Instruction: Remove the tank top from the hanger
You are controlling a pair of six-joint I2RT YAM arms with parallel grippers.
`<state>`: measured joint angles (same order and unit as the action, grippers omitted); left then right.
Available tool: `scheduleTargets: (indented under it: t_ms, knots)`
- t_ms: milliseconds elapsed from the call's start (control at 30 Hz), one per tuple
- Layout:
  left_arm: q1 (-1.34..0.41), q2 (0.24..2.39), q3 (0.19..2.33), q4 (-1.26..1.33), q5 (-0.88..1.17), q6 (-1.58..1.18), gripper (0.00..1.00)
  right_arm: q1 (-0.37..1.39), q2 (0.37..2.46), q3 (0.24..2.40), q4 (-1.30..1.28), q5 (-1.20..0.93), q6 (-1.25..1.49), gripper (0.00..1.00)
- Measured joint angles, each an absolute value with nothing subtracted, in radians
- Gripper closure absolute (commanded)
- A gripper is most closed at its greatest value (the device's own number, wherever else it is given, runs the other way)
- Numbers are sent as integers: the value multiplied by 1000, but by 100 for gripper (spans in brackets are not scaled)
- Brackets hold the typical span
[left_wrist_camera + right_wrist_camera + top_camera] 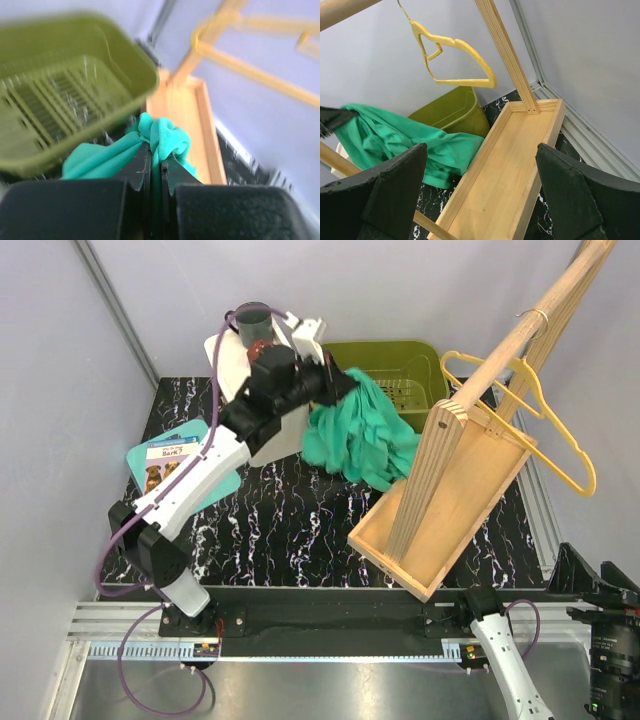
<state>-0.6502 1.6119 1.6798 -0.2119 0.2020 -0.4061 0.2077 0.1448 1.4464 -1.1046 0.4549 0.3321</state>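
Next I should lift the draping tank top outward over the near rim of the olive basket [404, 388] [70, 95], below and outward of my left gripper, lower inside and release.
The teal-green tank top [360, 435] hangs bunched from my left gripper [345, 380], which is shut on its fabric near the olive basket; its lower end drapes onto the table beside the wooden rack. In the left wrist view the cloth [162, 137] is pinched between the closed fingers. The yellow hanger [540, 410] hangs bare by its hook on the rack's rail, apart from the garment. The right wrist view shows the hanger [455, 57] above and the tank top [405, 142] to the left. My right gripper [482, 195] is open and empty above the rack's tray.
A light wooden slanted rack [450, 505] with a tray base stands at the right. An olive-green plastic basket [400, 375] is at the back. A white object with a dark cup [250, 325] stands at the back left. A teal booklet [165, 460] lies at the left.
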Motion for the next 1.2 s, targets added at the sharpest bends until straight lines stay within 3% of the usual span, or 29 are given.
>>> scheduleTargets:
  t_ms: [267, 600, 867, 1200]
  knots:
    - [-595, 1804, 2090, -166, 263, -401, 100, 208, 145, 1431, -1062, 454, 310, 3]
    - [-579, 2108, 2390, 19, 335, -403, 100, 208, 155, 1286, -991, 442, 292, 3]
    - [-567, 2229, 2532, 186, 200, -385, 100, 208, 209, 1211, -951, 371, 292, 4]
    - [-484, 2230, 2554, 467, 84, -418, 100, 208, 260, 1187, -912, 259, 315, 5]
